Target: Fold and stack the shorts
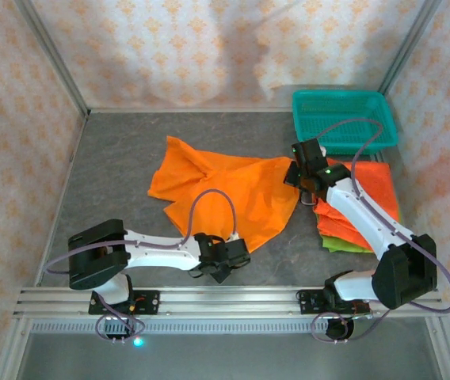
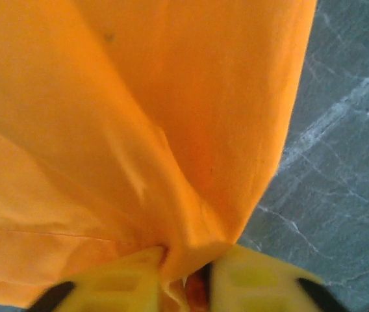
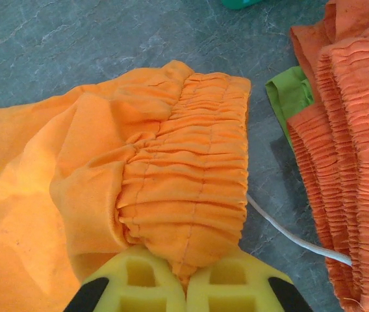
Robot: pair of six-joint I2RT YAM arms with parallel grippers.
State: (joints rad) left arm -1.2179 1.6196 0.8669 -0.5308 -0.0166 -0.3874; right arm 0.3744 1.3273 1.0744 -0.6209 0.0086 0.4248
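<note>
The spot on the table [image 1: 275,133] beside the basket lies outward of me. My right gripper will next lift, carry the waist of the shorts outward, then lower and release it there.
A loose pair of orange shorts [image 1: 225,194] lies spread on the grey table. My left gripper [image 1: 229,257] sits at its near hem corner, and in the left wrist view the yellow fingers [image 2: 256,283] pinch a fold of the orange cloth [image 2: 171,130]. My right gripper [image 1: 296,176] is at the far right end of the same shorts. Its fingers [image 3: 236,286] are shut on the gathered elastic waist [image 3: 184,182]. A white drawstring [image 3: 288,237] trails on the table beside it. Folded orange shorts [image 1: 368,198] are stacked at the right over a lime green pair [image 1: 340,244].
A teal plastic basket [image 1: 344,119] stands at the back right, just behind the stack. Patterned walls close in the table on three sides. Bare grey table [image 1: 122,174] lies to the left of the spread shorts.
</note>
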